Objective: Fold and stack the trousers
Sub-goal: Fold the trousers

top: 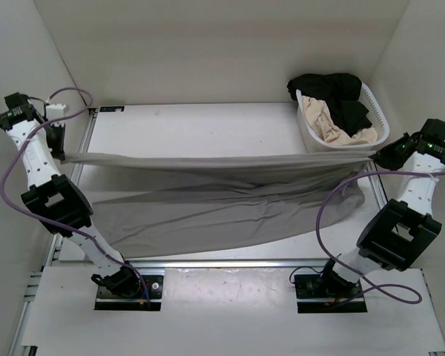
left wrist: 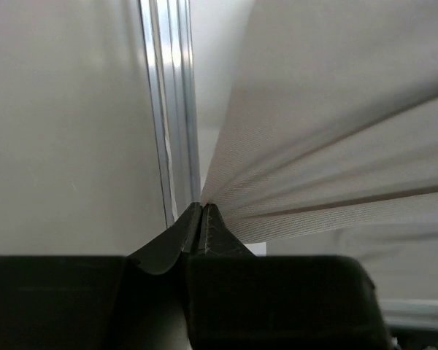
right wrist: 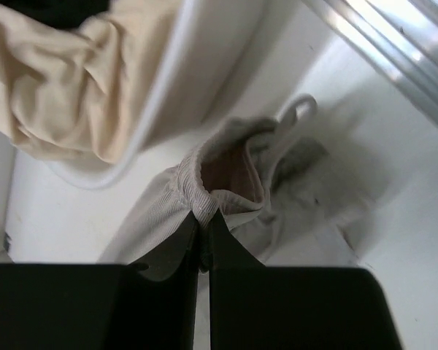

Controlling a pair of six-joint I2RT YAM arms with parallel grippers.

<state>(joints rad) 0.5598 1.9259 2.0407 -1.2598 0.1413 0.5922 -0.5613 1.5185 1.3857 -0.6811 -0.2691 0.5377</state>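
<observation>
The waistband hangs lifted beyond the draped cloth, so my right gripper will next come back and down over that cloth point(top: 366, 211) and let go of the waistband.
The grey trousers point(top: 222, 204) are stretched across the table between both arms, the top edge taut and lifted, the rest draping onto the table. My left gripper point(top: 59, 152) is shut on the leg end at the far left; in the left wrist view the fabric point(left wrist: 328, 131) fans out from the pinched jaws point(left wrist: 202, 211). My right gripper point(top: 376, 154) is shut on the gathered waistband point(right wrist: 226, 175) at the right, next to the basket; in the right wrist view point(right wrist: 204, 219) a drawstring loop point(right wrist: 298, 109) hangs beside it.
A white laundry basket point(top: 378, 111) at the back right holds a black garment point(top: 330, 89) and a beige garment point(top: 334, 130). Its rim point(right wrist: 168, 87) lies close to my right gripper. An aluminium rail point(left wrist: 171, 109) runs along the left table edge.
</observation>
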